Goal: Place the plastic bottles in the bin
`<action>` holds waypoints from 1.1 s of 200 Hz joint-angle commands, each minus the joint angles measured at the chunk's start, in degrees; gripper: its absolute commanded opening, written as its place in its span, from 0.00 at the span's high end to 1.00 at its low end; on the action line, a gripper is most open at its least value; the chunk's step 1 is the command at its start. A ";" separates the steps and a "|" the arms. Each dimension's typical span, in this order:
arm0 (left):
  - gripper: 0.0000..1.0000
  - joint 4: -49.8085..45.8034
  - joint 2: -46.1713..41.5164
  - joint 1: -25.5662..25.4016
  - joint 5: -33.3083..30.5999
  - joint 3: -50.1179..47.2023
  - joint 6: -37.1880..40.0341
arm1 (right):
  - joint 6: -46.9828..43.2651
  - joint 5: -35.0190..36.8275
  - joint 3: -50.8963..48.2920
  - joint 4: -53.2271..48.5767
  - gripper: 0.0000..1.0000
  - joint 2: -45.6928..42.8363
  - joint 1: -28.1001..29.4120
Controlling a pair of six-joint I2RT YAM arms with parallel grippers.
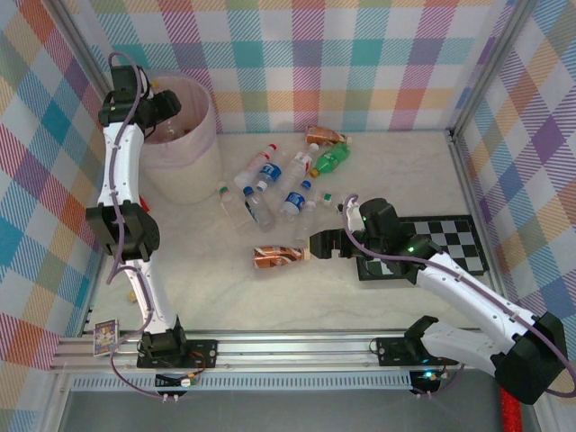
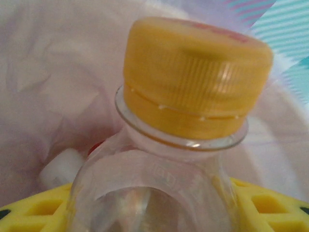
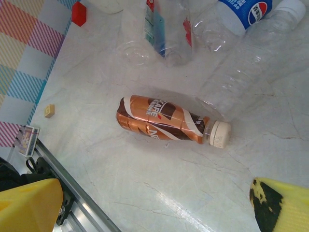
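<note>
The bag's opening is already all around the clear plastic bottle, so I will lower my left gripper into the pink-lined bin and open to release the bottle.
My left gripper (image 1: 164, 110) hangs over the bin (image 1: 184, 148), a pale round basket lined with a pink bag (image 2: 53, 67). It is shut on a clear plastic bottle (image 2: 149, 193) with a yellow cap (image 2: 198, 77), and its yellow fingers (image 2: 270, 208) flank the bottle's shoulder. A white cap (image 2: 60, 169) lies down in the bag. My right gripper (image 1: 320, 243) (image 3: 157, 208) stands open, low over the table, just right of a brown-wrapped bottle (image 1: 279, 256) (image 3: 161, 118) lying on its side. More bottles (image 1: 270, 184) lie mid-table, among them a green one (image 1: 331, 159).
A black-and-white checkerboard (image 1: 454, 238) lies under the right arm. A small red block (image 3: 78, 13), a tan cube (image 3: 49, 110) and a card (image 3: 29, 140) sit near the left and front edges. Clear bottles (image 3: 251, 72) lie just beyond the brown one. Checked walls enclose the table.
</note>
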 commanded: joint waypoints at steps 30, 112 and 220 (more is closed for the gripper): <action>1.00 -6.18 3.51 0.51 -1.19 1.79 6.49 | 1.10 2.22 -0.78 -1.16 0.01 1.50 -0.29; 0.39 -7.23 4.05 0.51 -0.44 1.67 7.90 | 7.89 10.56 -2.35 -2.99 0.01 2.92 -0.29; 0.00 -7.47 -2.24 0.42 1.24 2.41 9.47 | 17.17 14.67 3.20 -8.16 0.01 5.08 -0.93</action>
